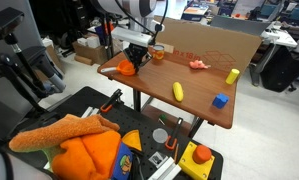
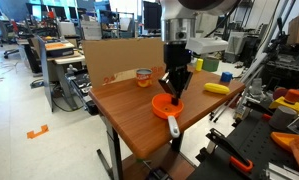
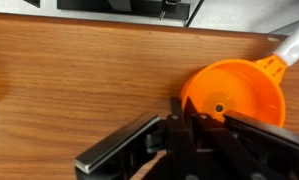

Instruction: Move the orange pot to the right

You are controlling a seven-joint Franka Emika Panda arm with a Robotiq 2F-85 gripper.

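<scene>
The gripper lifts the pot next and carries it past the amber cup to the bare wood (image 1: 176, 68) beside the pinkish-orange toy. Then it lowers the pot there and releases its rim.
The orange pot (image 2: 164, 104) sits on the wooden table (image 2: 117, 112) near its front edge, with its short handle (image 2: 173, 125) pointing off the edge. It also shows in an exterior view (image 1: 125, 68) and in the wrist view (image 3: 237, 92). My gripper (image 2: 171, 88) comes straight down onto the pot's rim. In the wrist view the two fingers (image 3: 190, 112) stand close together over the pot's near rim and look shut on it. The pot rests on the table.
A small orange-labelled can (image 2: 143, 76) stands just behind the pot. A yellow banana-like toy (image 1: 177, 91), a blue block (image 1: 220, 100), a yellow cylinder (image 1: 232, 76) and a pinkish-orange toy (image 1: 197, 64) lie farther along the table. A cardboard wall (image 1: 211, 42) backs it.
</scene>
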